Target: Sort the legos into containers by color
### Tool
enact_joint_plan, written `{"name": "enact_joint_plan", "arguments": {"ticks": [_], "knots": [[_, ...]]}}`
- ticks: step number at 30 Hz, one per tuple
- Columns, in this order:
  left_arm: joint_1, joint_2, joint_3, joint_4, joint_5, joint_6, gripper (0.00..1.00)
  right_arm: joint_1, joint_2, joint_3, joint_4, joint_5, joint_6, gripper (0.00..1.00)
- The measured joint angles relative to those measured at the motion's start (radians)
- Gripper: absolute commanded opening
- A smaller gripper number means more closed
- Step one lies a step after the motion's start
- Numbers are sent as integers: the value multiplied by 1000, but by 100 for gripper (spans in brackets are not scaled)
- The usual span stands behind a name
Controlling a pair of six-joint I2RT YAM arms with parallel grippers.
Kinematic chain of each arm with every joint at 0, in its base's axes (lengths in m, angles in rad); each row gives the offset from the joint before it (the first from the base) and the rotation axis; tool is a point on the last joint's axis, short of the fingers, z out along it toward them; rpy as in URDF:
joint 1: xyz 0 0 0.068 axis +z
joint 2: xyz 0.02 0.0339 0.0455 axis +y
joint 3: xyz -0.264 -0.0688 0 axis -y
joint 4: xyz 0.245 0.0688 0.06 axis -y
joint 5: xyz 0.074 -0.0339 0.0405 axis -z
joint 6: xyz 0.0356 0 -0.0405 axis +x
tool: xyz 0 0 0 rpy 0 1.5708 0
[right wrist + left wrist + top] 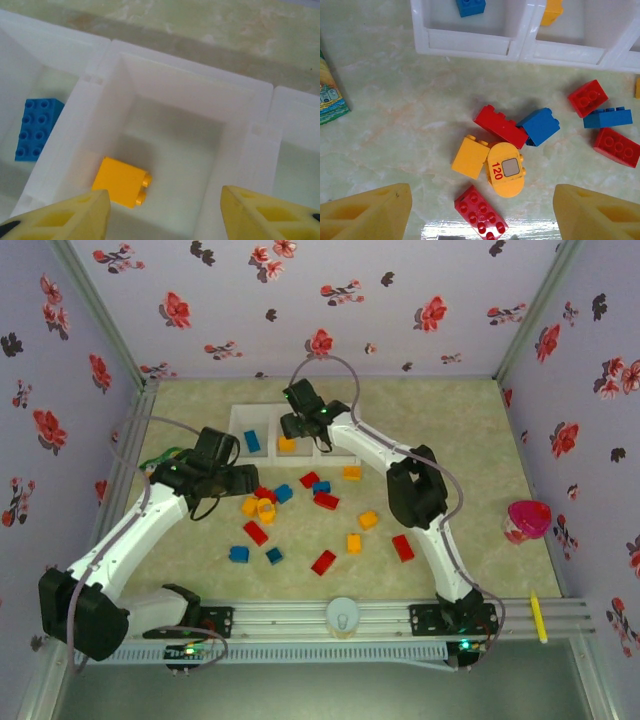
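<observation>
My left gripper moves back and down next, over the near half of the studded red brick [259, 537] [488, 223], and it will turn to match the brick's long sides because the brick lies slanted.
The white tray [268, 420] lies at the back of the table. Its left compartment [15, 100] holds a blue brick [36, 129], its middle compartment [165, 100] a yellow brick [120, 181]. My right gripper [162, 210] hangs open over the middle compartment, nothing between its fingers. My left gripper [482, 210] is open above a cluster: a yellow block [470, 157], a rounded yellow piece marked 120 [506, 169], a red brick [480, 215], a long red brick [500, 126] and a blue brick [540, 126]. Several more red, blue and yellow bricks [322, 562] lie scattered mid-table.
A green snack packet [330, 95] lies left of the cluster. A pink cup [526, 520] stands at the right. A yellow stick [538, 618] rests on the front rail, far to the right of a white round knob [342, 614]. Flowered walls close in the table.
</observation>
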Motion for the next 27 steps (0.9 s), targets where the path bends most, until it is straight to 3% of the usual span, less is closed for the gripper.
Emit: {"name": "enact_joint_plan", "arguments": {"ticks": [15, 27], "knots": [[-61, 29, -166, 29, 38, -60, 74, 6, -436, -451, 30, -7, 1, 60], [-157, 115, -265, 54, 80, -203, 70, 8, -488, -597, 35, -7, 47, 63]]}}
